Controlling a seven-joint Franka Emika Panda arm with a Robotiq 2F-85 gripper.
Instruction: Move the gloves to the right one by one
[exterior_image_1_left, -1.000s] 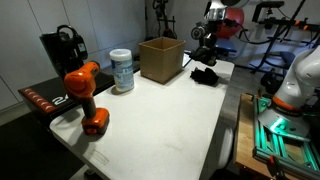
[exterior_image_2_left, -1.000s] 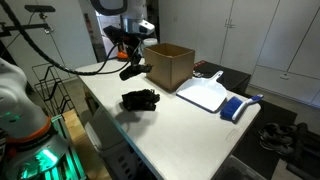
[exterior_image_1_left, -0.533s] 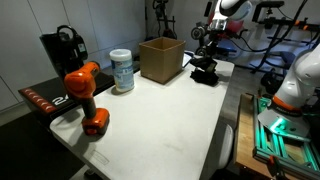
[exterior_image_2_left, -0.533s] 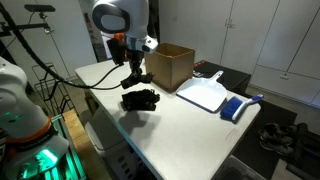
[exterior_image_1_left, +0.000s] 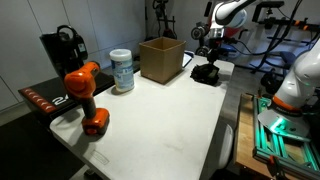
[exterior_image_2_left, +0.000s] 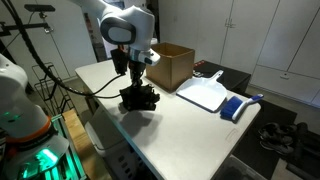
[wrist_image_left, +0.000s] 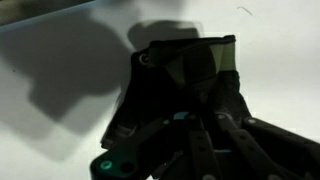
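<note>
The gripper stays low over the dark heap next, eases slightly toward the table edge and releases it, because the black glove is still held in the shut fingers, just above the white table.
Black gloves (exterior_image_1_left: 207, 75) lie in a dark heap on the white table (exterior_image_1_left: 160, 115) near its edge, in both exterior views (exterior_image_2_left: 142, 100). My gripper (exterior_image_1_left: 207, 63) is down on top of the heap (exterior_image_2_left: 135, 86). In the wrist view a black glove (wrist_image_left: 190, 70) with an olive cuff covers the middle and lower part of the picture, with white table around it. The gripper's fingers (wrist_image_left: 195, 140) sit close together over it and seem shut on glove fabric. The dark picture hides how many gloves are in the heap.
A cardboard box (exterior_image_1_left: 160, 58) stands beside the gloves (exterior_image_2_left: 170, 65). A wipes canister (exterior_image_1_left: 122, 70), an orange drill (exterior_image_1_left: 85, 95) and a black machine (exterior_image_1_left: 62, 48) stand further along. A white dustpan (exterior_image_2_left: 205, 95) and a blue object (exterior_image_2_left: 236, 108) lie past the box.
My gripper has come down from above the table until it rests on the heap of gloves. The heap has stayed in place.
</note>
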